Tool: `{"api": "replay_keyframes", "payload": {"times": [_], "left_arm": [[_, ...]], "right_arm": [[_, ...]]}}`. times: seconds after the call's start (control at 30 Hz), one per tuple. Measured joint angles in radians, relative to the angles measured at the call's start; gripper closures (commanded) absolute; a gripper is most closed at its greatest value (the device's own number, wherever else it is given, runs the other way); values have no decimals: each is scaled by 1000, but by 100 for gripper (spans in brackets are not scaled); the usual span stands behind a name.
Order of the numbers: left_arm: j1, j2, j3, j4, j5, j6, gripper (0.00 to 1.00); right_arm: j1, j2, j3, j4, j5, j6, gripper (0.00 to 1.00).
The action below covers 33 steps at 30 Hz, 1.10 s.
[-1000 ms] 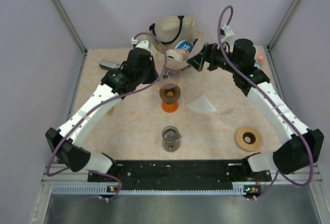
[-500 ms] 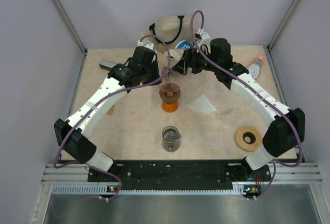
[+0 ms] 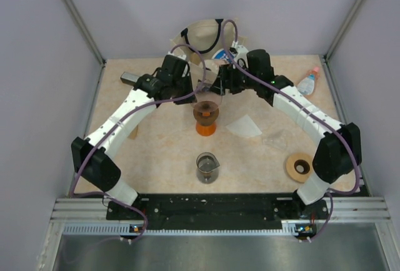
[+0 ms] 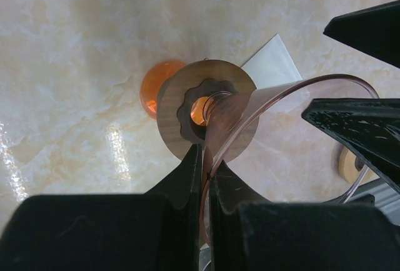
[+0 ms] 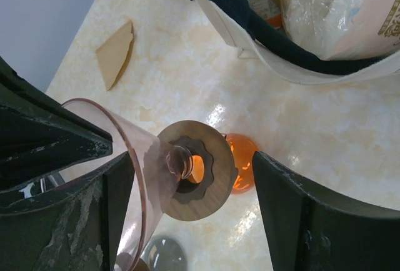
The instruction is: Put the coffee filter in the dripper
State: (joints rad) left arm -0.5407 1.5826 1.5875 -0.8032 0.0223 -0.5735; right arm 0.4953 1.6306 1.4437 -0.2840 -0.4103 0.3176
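The dark brown ring [image 3: 205, 113] [image 4: 195, 113] lies below my left gripper, so next my left gripper should lower to seat the dripper's spout in that ring and release the dripper's rim.
The dripper [image 3: 205, 94], a translucent pinkish cone, hangs tilted just above the dark brown ring [image 3: 205, 113] on its orange stand. My left gripper [image 3: 199, 88] is shut on the dripper's rim; in the left wrist view the gripper [image 4: 206, 168] pinches the thin wall of the dripper [image 4: 250, 115]. My right gripper [image 3: 216, 87] is open right beside it; in the right wrist view the gripper [image 5: 192, 158] stands wide around the dripper [image 5: 125, 152], with its spout over the ring [image 5: 206, 180]. The white coffee filter [image 3: 245, 125] lies flat on the table and also shows in the left wrist view [image 4: 275, 65].
A cloth bag [image 3: 209, 37] with packets stands at the back. A glass beaker [image 3: 207, 166] is at the front centre, a tan flat ring [image 3: 300, 167] at the front right, crumpled clear plastic [image 3: 275, 138] beside the filter, a bottle [image 3: 307, 82] at the far right. A tan paper piece [image 5: 115, 52] lies to the left.
My right arm has swung left from the bag to the dripper. My left gripper has lowered the dripper, over the brown ring.
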Motion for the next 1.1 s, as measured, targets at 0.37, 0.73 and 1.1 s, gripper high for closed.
{"api": "replay_keyframes", "payload": {"times": [0.37, 0.73, 1.1], "left_arm": [[11, 52, 0, -2, 33, -1, 100], [17, 66, 0, -9, 26, -3, 100], [22, 111, 45, -67, 45, -18, 100]], "right_arm": [[0, 48, 6, -35, 25, -1, 38], [7, 62, 19, -62, 17, 8, 65], [13, 76, 42, -112, 14, 16, 82]]}}
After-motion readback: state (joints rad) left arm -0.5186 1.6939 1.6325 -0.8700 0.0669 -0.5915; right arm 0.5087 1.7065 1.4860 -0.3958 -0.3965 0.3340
